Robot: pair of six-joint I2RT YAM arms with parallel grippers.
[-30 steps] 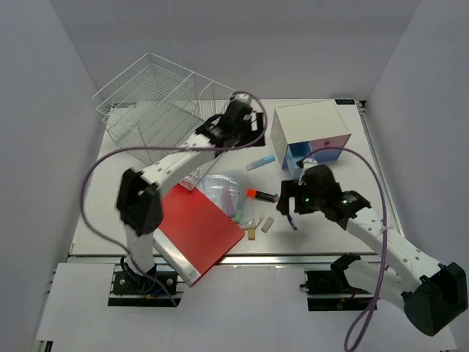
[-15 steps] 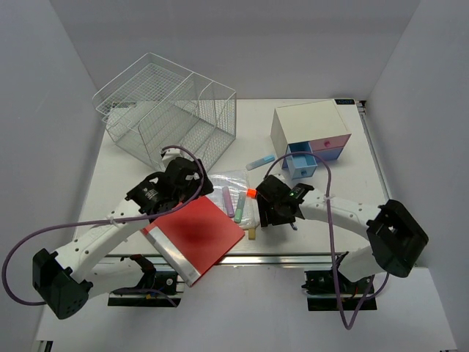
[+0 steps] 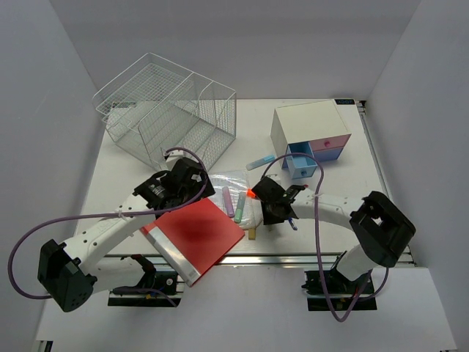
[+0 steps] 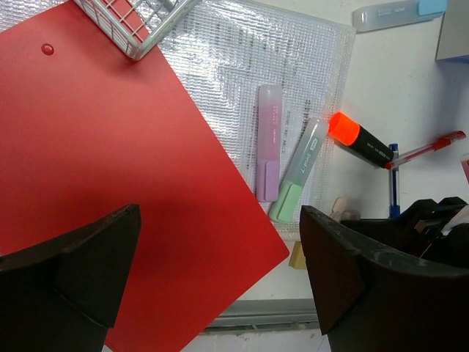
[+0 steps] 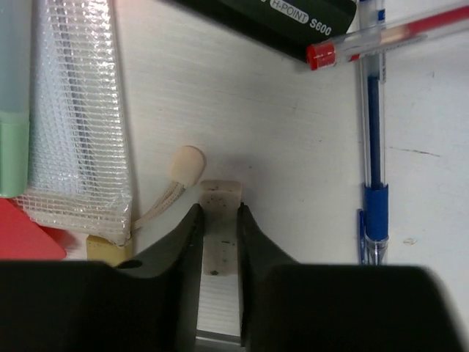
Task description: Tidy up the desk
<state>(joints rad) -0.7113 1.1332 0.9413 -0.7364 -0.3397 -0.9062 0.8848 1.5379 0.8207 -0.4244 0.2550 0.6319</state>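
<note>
The yellow eraser [image 3: 252, 235] [image 4: 297, 256] is lying loose by the corner of the pouch, so I will move my open left gripper back, to the right in the top view, and down around it.
The desk [image 3: 344, 202] is a white tabletop strewn with stationery. My right gripper [image 5: 218, 210] is down on it near the front edge [image 3: 269, 213], shut on a small speckled beige eraser [image 5: 220, 196] whose end sticks out past the fingertips. My left gripper [image 4: 218, 220] hangs open over the corner of a red folder [image 4: 110, 169], holding nothing; in the top view it [image 3: 193, 180] is left of a clear mesh pouch [image 3: 236, 183]. On the pouch lie a purple highlighter [image 4: 268, 143] and a green highlighter [image 4: 300, 169].
An orange-capped black marker [image 4: 359, 139], a red pen [image 4: 425, 150] and a blue pen [image 5: 372, 125] lie just behind the right gripper. A yellow eraser [image 3: 251, 234] sits by the pouch's corner. A wire basket [image 3: 165, 110] stands back left, a drawer box [image 3: 311, 132] back right, a grey-blue highlighter [image 3: 260, 162] between them.
The left arm swung from the basket to above the red folder. The right gripper moved left to the beige eraser and closed on it.
</note>
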